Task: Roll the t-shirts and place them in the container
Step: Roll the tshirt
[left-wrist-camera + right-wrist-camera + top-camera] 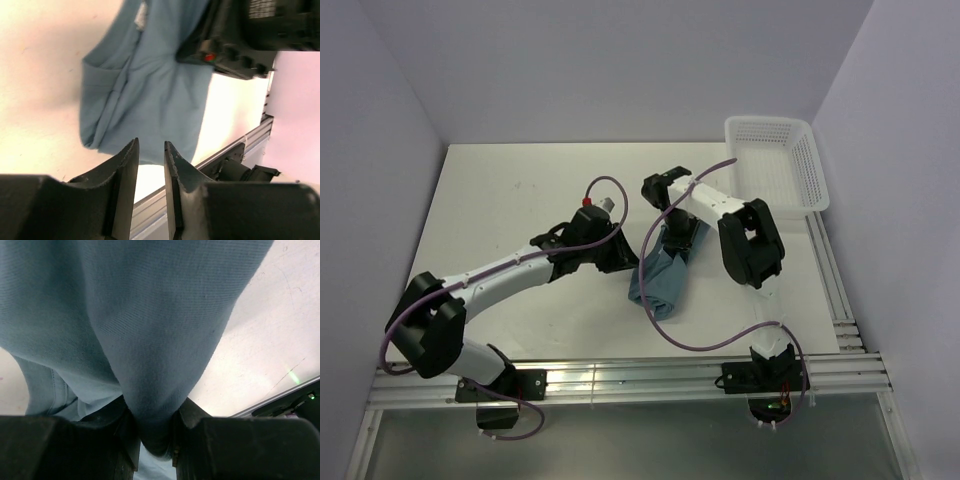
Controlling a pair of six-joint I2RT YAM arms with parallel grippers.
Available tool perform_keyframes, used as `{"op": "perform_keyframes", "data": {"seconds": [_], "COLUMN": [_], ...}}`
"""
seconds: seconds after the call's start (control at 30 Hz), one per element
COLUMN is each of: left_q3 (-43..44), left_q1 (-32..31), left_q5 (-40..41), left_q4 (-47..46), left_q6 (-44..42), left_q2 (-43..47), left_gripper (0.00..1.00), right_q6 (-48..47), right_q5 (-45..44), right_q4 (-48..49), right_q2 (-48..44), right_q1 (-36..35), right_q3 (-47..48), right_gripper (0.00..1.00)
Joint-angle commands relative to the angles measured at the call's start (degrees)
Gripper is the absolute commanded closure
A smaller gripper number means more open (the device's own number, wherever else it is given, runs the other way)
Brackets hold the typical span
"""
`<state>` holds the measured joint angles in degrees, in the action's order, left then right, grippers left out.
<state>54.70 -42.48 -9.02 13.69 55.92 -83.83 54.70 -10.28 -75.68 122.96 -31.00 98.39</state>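
My right gripper should next draw the t-shirt's held fold back and right in the top view, onto bare tabletop, and release it.
The teal-blue t-shirt [656, 285] lies bunched and folded near the table's middle, its far end lifted. My right gripper [681, 240] comes down onto that far end, and the right wrist view shows it [152, 425] shut on a thick fold of the t-shirt [150, 315]. My left gripper [628, 260] sits just left of the cloth. The left wrist view shows the left gripper [151, 147] with its jaws a narrow gap apart and nothing between them, the t-shirt [150, 85] lying just beyond the tips.
A white mesh basket [809, 175] stands at the table's back right corner. Aluminium rails [650, 375] run along the near edge, and another runs down the right side. The right arm's black wrist [240, 40] hangs over the cloth in the left wrist view.
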Motion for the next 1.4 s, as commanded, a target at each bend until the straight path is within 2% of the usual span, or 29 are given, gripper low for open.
{"op": "perform_keyframes", "data": {"seconds": [0.0, 0.4, 0.57, 0.77, 0.97, 1.1, 1.2, 1.37], "left_q3": [-1.0, -0.8, 0.1, -5.4, -7.2, -10.2, -13.3, -17.7], "left_q1": [-0.8, -6.1, -9.4, -13.1, -16.8, -18.3, -18.4, -18.5], "left_q5": [-1.4, 1.4, 3.9, 4.8, 8.1, 11.3, 14.1, 18.4], "left_q4": [-3.8, -15.2, -17.0, -23.5, -24.4, -23.5, -20.9, -11.9], "left_q6": [-2.4, 2.8, 4.6, 8.1, 9.3, 10.6, 11.6, 13.5], "left_q2": [0.5, -7.9, -11.1, -14.5, -16.5, -12.9, -6.9, 8.8], "left_gripper": [0.69, 0.85, 0.89, 0.96, 1.0, 1.0, 0.98, 0.9], "right_q6": [1.6, 0.8, 0.6, 0.8, 1.2, 1.2, 0.8, -0.1], "right_q5": [-2.3, -1.9, -1.4, -1.1, -1.3, -0.9, 0.1, -0.5], "right_q4": [-5.2, -6.8, -6.8, -6.9, -7.1, -7.1, -7.1, -7.1], "right_q2": [1.2, 3.4, 4.7, 6.0, 6.1, 5.2, 4.9, 3.1], "right_q1": [-1.2, -1.3, -1.2, -1.1, -1.1, -1.0, -1.1, -1.1], "right_q3": [1.9, 4.5, 5.1, 5.8, 5.0, 3.9, 3.9, 2.9], "right_gripper": [1.0, 1.0, 1.0, 1.0, 1.0, 1.0, 1.0, 1.0]}}
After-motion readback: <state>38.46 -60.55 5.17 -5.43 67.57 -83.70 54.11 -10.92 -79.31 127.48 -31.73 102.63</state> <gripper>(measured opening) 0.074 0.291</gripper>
